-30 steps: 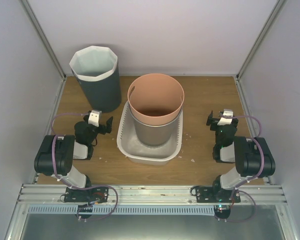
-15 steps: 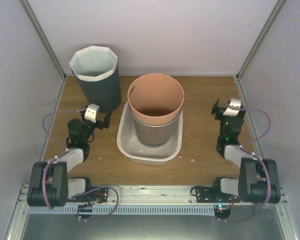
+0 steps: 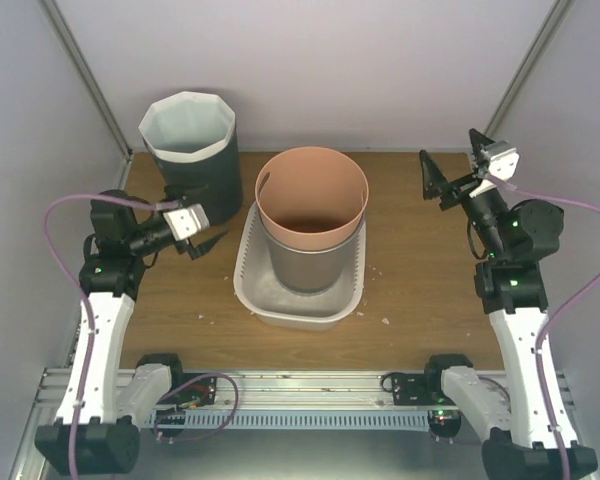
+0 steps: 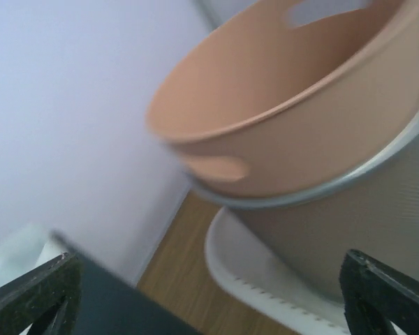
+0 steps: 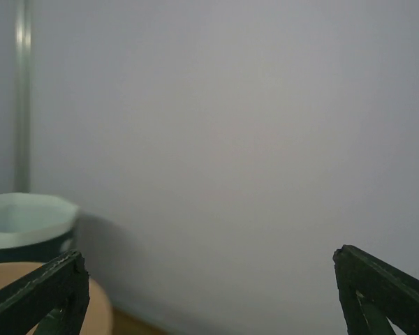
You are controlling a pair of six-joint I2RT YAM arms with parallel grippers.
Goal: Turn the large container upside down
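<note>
I will next turn my right gripper toward the container (image 3: 310,200) and move onto the peach side's closest rim (image 3: 365,197), since it's left of my gripper in the top view.
The large container (image 3: 310,200) is a peach bin with a handle slot, nested inside a separate grey bin. It stands upright, mouth up, inside a white basin (image 3: 280,305). My left gripper (image 3: 208,222) is open, raised left of it and apart from it, pointing at its side. The left wrist view shows the container (image 4: 300,125) filling the upper right beyond the open left gripper (image 4: 206,262). Open too, my right gripper (image 3: 450,155) hangs high at the back right, away from the container. The right gripper (image 5: 206,255) faces the back wall with nothing between its fingers.
A tall dark bin (image 3: 205,170) with a white liner stands at the back left, just behind my left gripper. It also shows as a dark edge (image 4: 105,300) in the left wrist view and at the left (image 5: 28,230) in the right wrist view. Cage walls enclose the table.
Both arms have risen from their folded pose and reached out. The left gripper swung toward the container's left side; the right gripper lifted toward the back right corner.
</note>
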